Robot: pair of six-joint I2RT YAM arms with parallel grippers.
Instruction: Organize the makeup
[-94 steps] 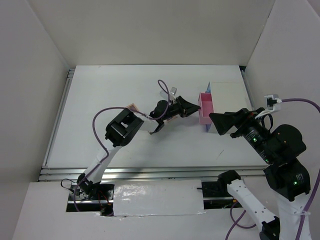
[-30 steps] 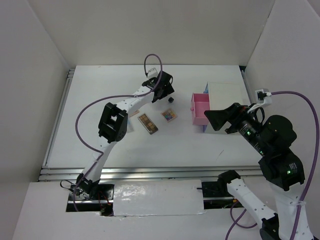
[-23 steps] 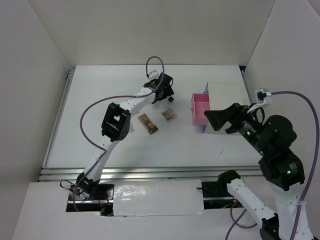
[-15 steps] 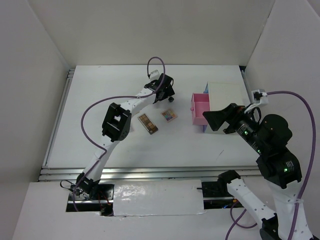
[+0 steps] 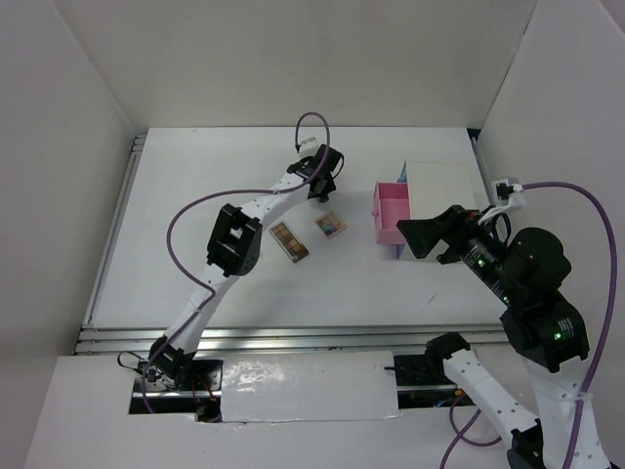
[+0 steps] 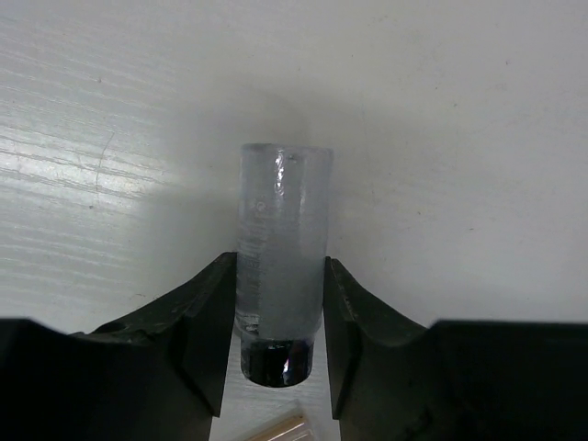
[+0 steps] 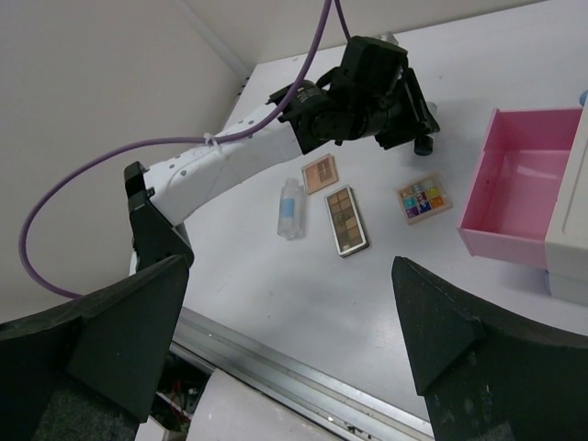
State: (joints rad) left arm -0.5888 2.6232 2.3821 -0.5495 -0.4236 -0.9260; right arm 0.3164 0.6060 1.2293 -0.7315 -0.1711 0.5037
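Observation:
I will lift the bottle in my left gripper next, carry it over to the right in the top view to the empty pink drawer [image 5: 395,208] and let it go.
My left gripper [image 5: 323,187] is at the far middle of the table. In the left wrist view its gripper [image 6: 279,308] is shut on a small clear bottle with a black cap [image 6: 281,248], and both fingers press the bottle's sides. A long brown palette [image 7: 346,220], a colourful palette [image 7: 424,198], a small pinkish palette [image 7: 320,173] and a clear bottle with a blue label [image 7: 290,208] lie near it. My right gripper [image 7: 285,367] is wide open and empty, and hovers by the pink drawer [image 5: 393,213]. The lipstick tube is out of view.
The pink drawer [image 7: 514,197] stands pulled out of the white box [image 5: 444,191] at the right. A pale rose-coloured edge [image 6: 280,430] shows below the bottle's cap. White walls close the table on three sides. A metal rail [image 5: 293,337] runs along the near edge.
My left gripper went from beside the pink drawer back to the far middle, then shifted right over the black-capped bottle, which now sits between its fingers. The right arm barely moved.

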